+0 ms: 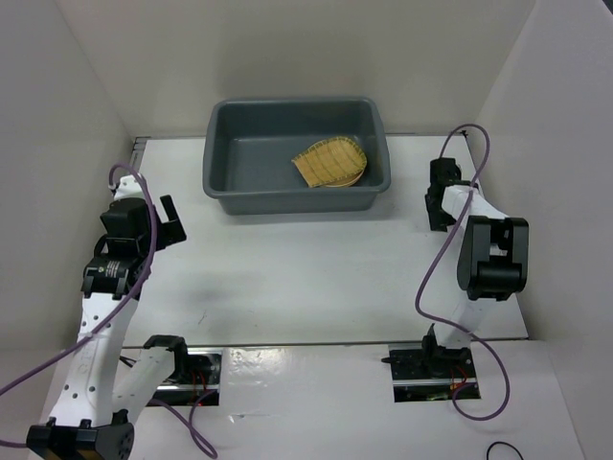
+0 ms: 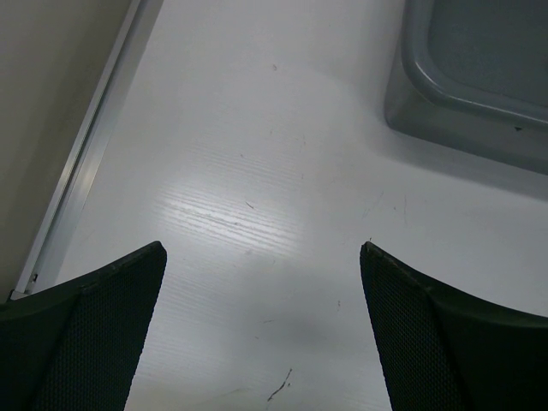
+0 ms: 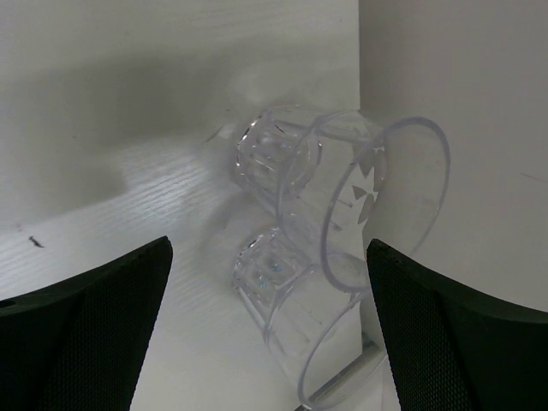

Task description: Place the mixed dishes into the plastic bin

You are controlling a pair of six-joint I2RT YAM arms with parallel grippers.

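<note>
I will lower my right gripper outward onto the upper clear plastic cup below it, as this cup's rim overlaps the other cup's rim.
The dark grey plastic bin stands at the back centre. The woven bamboo tray lies inside it at the right, with what looks like a yellow-tan plate rim under it. Two clear plastic cups, side by side, stand upright by the right wall. My right gripper is open, with the cups just ahead between its fingers; it also shows in the top view. My left gripper is open and empty over bare table left of the bin, and shows in the top view.
White walls close in the table on the left, back and right. A metal rail runs along the table's left edge. A purple cable loops beside the right arm. I cannot make out the cups in the top view.
</note>
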